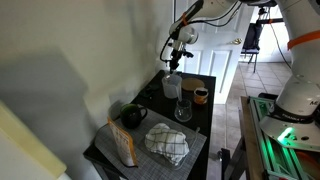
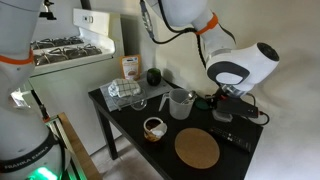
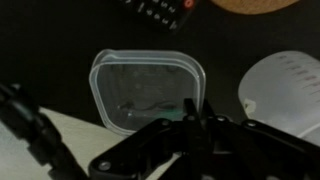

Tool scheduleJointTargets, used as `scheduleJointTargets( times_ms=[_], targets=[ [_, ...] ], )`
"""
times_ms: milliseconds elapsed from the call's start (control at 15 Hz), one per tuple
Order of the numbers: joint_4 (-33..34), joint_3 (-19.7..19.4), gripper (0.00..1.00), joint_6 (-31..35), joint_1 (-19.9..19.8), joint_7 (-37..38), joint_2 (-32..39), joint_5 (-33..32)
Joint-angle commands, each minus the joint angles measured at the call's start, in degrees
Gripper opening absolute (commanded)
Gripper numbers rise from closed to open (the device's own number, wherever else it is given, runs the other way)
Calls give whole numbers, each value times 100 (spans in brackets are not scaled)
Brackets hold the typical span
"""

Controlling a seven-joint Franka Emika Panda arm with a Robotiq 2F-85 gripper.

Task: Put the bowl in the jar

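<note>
My gripper should next lift the clear bowl [image 3: 140,85], bring it over the opening of the white jar [image 3: 288,93] and let go of the bowl's rim, because the jar's sides are tall.
A clear plastic bowl [image 3: 140,85] with rounded corners fills the middle of the wrist view, over the black table [image 3: 60,40]. My gripper [image 3: 181,104] has its two fingers pressed together on the bowl's near right rim. The translucent white jar [image 3: 285,85] stands just to the right of the bowl. It also shows in both exterior views [image 1: 172,86] [image 2: 181,103]. In both exterior views the gripper [image 1: 177,52] [image 2: 220,99] hangs over the far end of the table. The clear bowl shows just under the gripper in exterior view 2, but I cannot make it out for sure in exterior view 1.
A small brown-and-white bowl [image 2: 153,128], a round cork mat [image 2: 197,150] and a black remote [image 2: 236,141] lie on the table. A drinking glass [image 1: 183,109], black mug [image 1: 134,116], checked cloth [image 1: 167,144] and a bag [image 1: 123,146] crowd the other end. A wall stands close by.
</note>
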Motion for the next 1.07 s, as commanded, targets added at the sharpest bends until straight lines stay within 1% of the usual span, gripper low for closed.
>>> scheduleJointTargets(
  times_ms=[0,200,333,467,533,733,867,1000],
  targets=[
    [-1385,-46,2,-73,-286,-847,-1189,374],
    [-2212,-258,2,-87,-302,-1668,-2066,699],
    [-2686,-513,2,-152,-171,-2098,-2663,840],
    [-2999,-781,2,-344,30,-2495,-3150,741],
    [-3016,-918,2,-562,147,-2686,-3295,671],
    [-2911,-1295,2,-1571,546,-3223,-3539,547],
    [-2803,-1458,2,-2206,808,-3380,-3583,436],
    [-2615,-1564,2,-2842,1012,-3522,-3474,345]
  ],
)
